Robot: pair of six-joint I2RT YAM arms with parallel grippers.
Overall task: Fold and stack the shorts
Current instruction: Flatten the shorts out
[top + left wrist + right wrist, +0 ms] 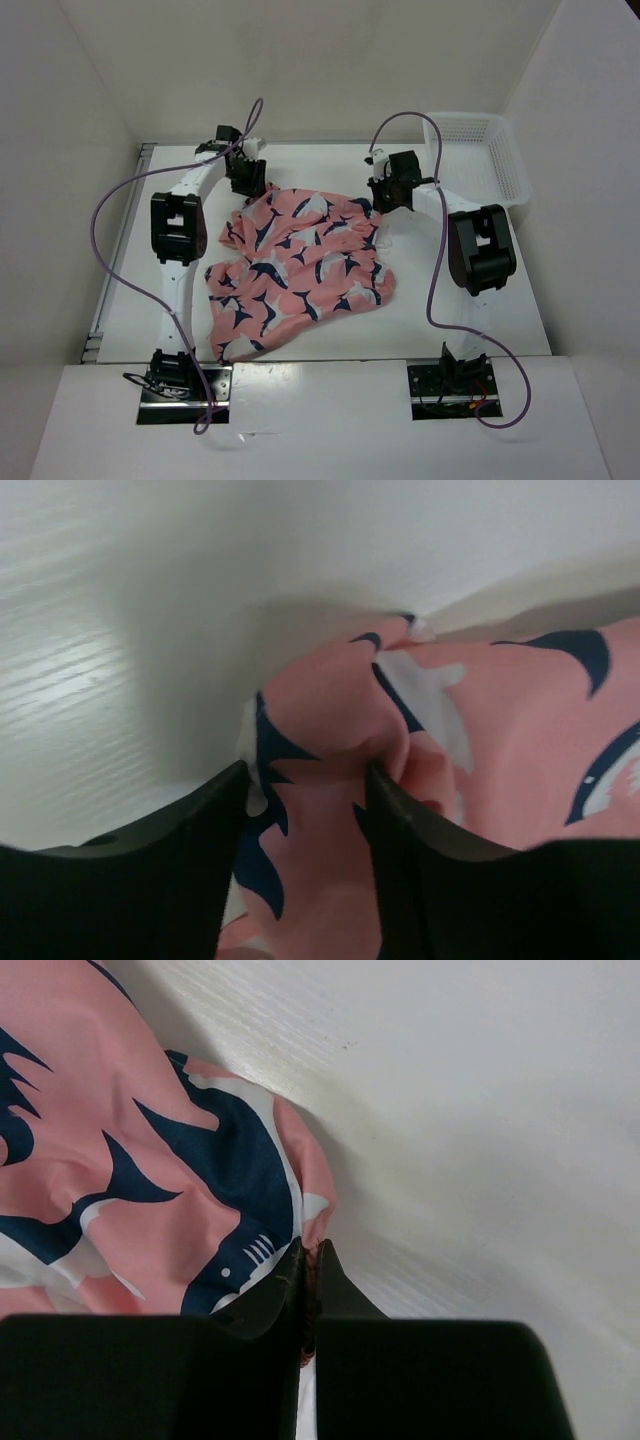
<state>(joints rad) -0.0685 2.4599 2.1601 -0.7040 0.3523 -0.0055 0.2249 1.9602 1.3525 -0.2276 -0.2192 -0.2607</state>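
Observation:
Next, my right gripper draws the shorts' edge outward and releases it atop the table's bare back strip [360, 173] [385, 1125], since that strip lies outward of the gripper.
The coral-pink shorts [300, 265] with navy-and-white shark shapes lie crumpled and spread on the white table, between the two arms. My left gripper [246, 180] is at their far left corner. In the left wrist view [305, 780] its jaws stand apart, with a bunch of the shorts [480, 730] lying between them. My right gripper [385, 200] is at the far right corner. In the right wrist view [310, 1255] it is shut on the thin edge of the shorts [120, 1160].
A white plastic mesh basket [480, 150] stands at the back right corner of the table [480, 300]. White walls enclose the table at the back and sides. Purple cables loop from both arms.

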